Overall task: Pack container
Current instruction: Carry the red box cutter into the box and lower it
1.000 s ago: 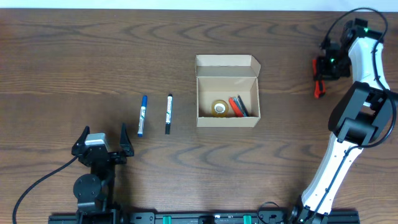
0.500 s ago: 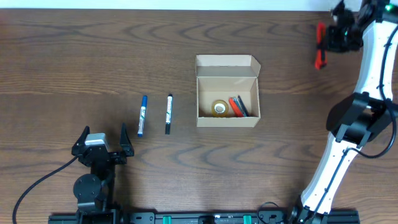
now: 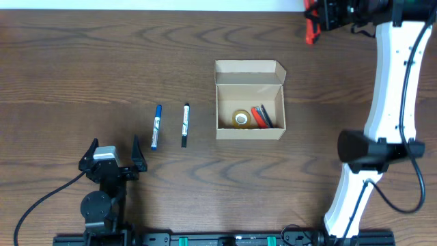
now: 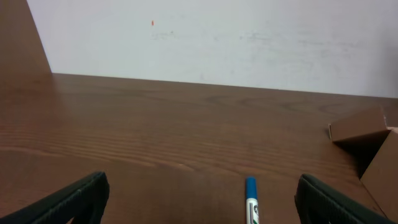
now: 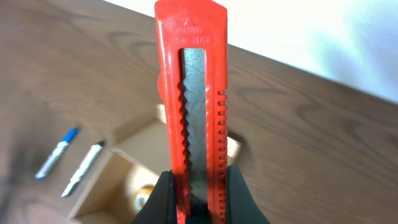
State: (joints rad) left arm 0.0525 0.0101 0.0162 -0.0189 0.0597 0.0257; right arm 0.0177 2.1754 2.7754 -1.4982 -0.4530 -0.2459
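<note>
My right gripper moves back over the open container (image 3: 250,130) next, descends beside the tape roll and releases the knife (image 3: 311,26), as the container lies below and back.
The container (image 3: 250,130), a tan cardboard box with its flap lid open, sits mid-table and holds a tape roll (image 3: 240,118) and a red and a dark marker (image 3: 262,116). My right gripper (image 3: 318,18) is high at the far edge, shut on a red utility knife (image 3: 311,26); the knife (image 5: 191,93) stands upright between the fingers (image 5: 163,198), beyond the container (image 5: 118,180) and to its right. A blue marker (image 3: 156,127) and a black marker (image 3: 185,125) lie left of the box. My left gripper (image 3: 111,156) rests open near the front edge, the blue marker (image 4: 250,198) just ahead of it.
The right arm's white links (image 3: 389,102) span the table's right side down to its base at the front. A white wall (image 4: 217,37) rises behind the far table edge. The box corner (image 4: 364,127) shows at the right in the left wrist view.
My right gripper has swung the red knife from the right edge up and leftward along the far edge, toward the box. The left arm has not moved.
</note>
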